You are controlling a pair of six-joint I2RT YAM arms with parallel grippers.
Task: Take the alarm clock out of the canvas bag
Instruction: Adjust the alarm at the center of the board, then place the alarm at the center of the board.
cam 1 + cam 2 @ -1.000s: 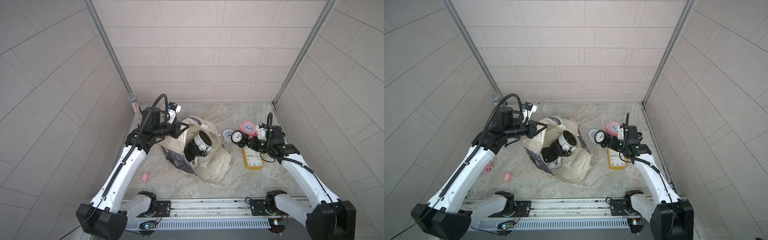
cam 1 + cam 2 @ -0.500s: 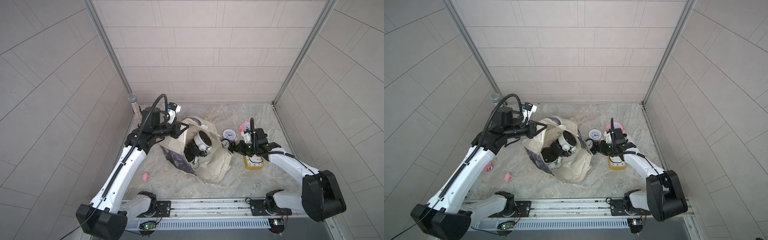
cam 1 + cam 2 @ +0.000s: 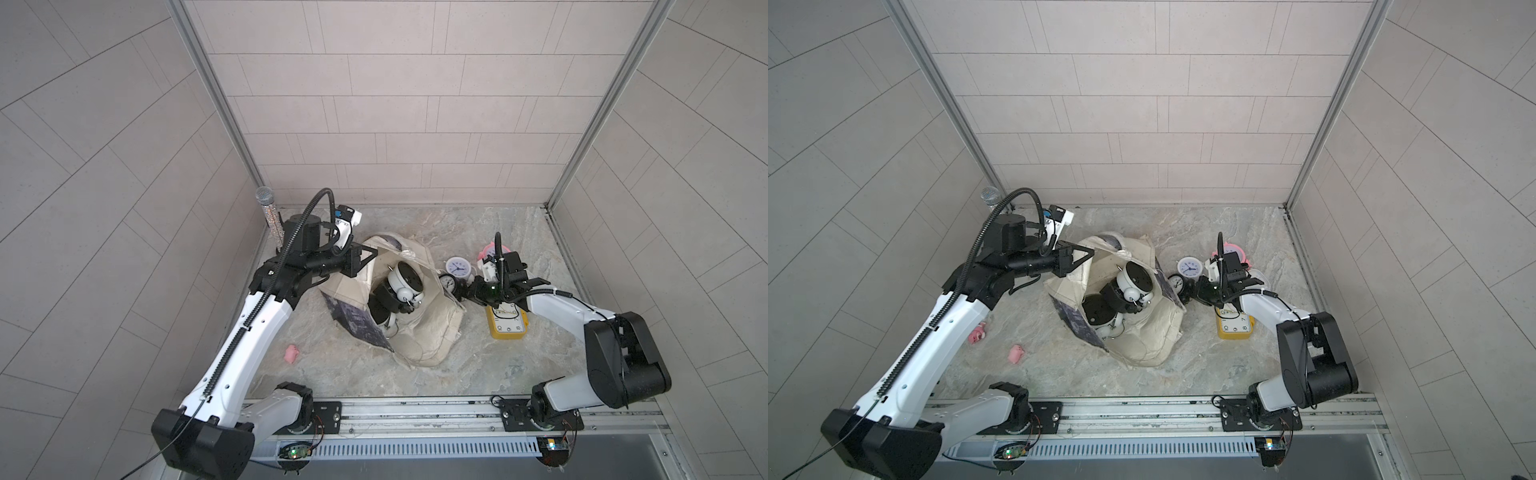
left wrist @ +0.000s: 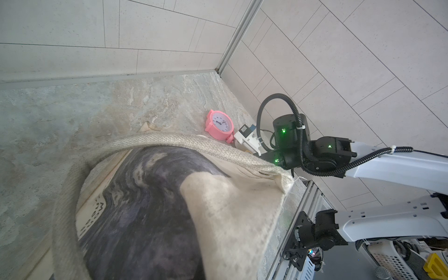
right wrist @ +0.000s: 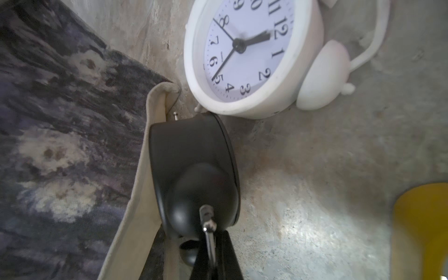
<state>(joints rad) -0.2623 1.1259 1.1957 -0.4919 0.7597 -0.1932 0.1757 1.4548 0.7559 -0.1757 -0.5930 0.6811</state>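
The robot's right gripper will next pull the black clock away from the bag onto bare floor (image 5: 268, 156) beside the white clock and release it, because the black clock sits against the bag's cloth.
The cream canvas bag (image 3: 432, 332) (image 3: 1142, 336) lies in the middle of the floor with its mouth held up and open. My left gripper (image 3: 368, 254) (image 3: 1086, 251) is shut on its rim on the far left side. In the left wrist view the bag's cloth (image 4: 230, 218) hides the jaws. Three bell alarm clocks (image 3: 405, 279) (image 3: 1133, 280) lie inside the bag. My right gripper (image 3: 462, 291) (image 5: 211, 257) is shut on the top of a small black alarm clock (image 3: 448, 283) (image 3: 1177, 282) (image 5: 194, 169). That clock is low, outside the bag and against its right side.
To the right of the bag are a white clock (image 3: 457, 266) (image 5: 244, 53), a pink clock (image 3: 487, 251) (image 4: 219, 124) and a yellow clock (image 3: 507, 326). A glittery microphone (image 3: 270, 220) stands in the left corner. A small pink thing (image 3: 292, 353) lies near the left arm.
My right arm has swung left and down with the black clock, from above the yellow clock to beside the bag. The left arm has kept still.
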